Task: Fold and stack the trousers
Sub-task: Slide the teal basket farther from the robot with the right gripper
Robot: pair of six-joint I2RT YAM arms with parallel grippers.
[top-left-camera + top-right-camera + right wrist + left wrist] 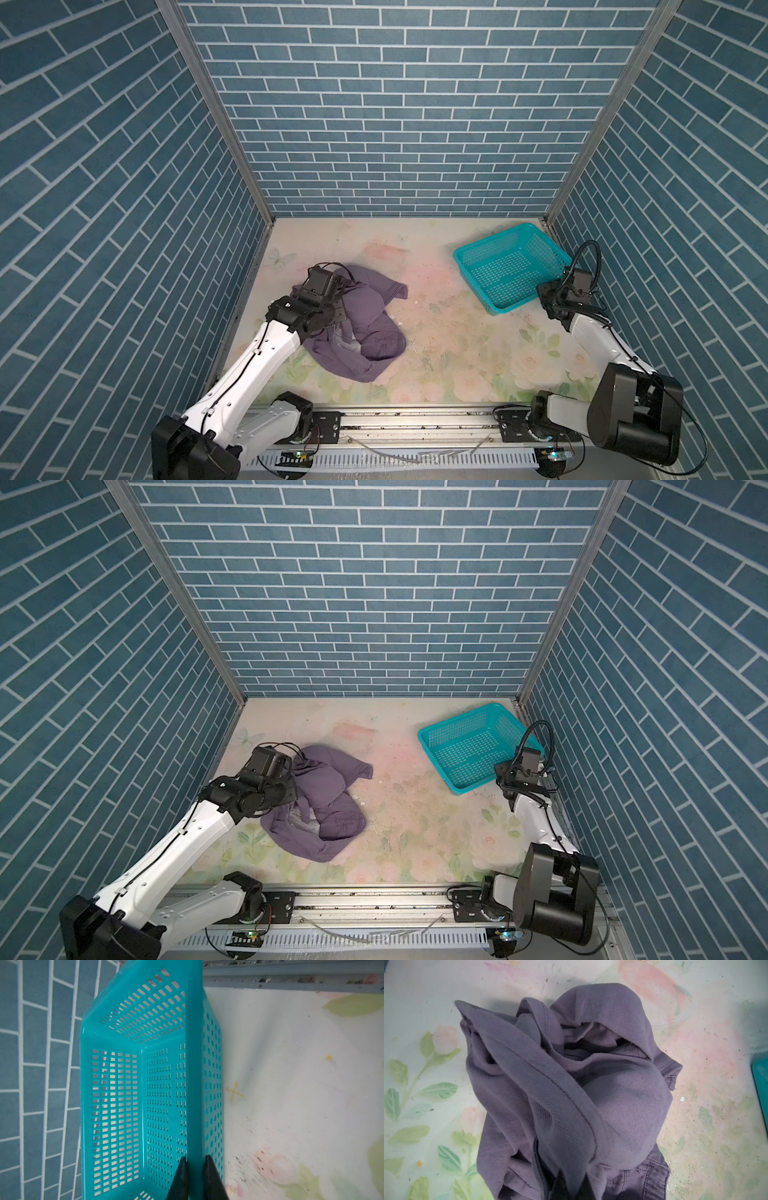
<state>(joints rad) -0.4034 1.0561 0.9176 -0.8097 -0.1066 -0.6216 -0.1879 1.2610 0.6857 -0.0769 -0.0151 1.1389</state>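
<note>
I should next push the basket (194,1064) in my right gripper outward onto the bare part of the table before the back wall, and then let go of the basket's rim.
The muted-purple trousers (376,332) (334,810) lie crumpled in a heap on the left half of the floral table in both top views. My left gripper (340,291) (574,1178) sits over the heap's left side. It is shut on a raised fold of the trousers (623,1105), with cloth pinched between the dark fingertips (560,1180). My right gripper (541,291) (195,1167) is at the far right. It is shut on the rim of the teal mesh basket (194,1064), one finger inside the wall and one outside.
The teal basket (461,254) (424,734) stands empty at the back right, close to the right wall. Blue brick-pattern walls close in three sides. The floral table (457,332) shows bare between trousers and basket. A metal rail (415,419) runs along the front edge.
</note>
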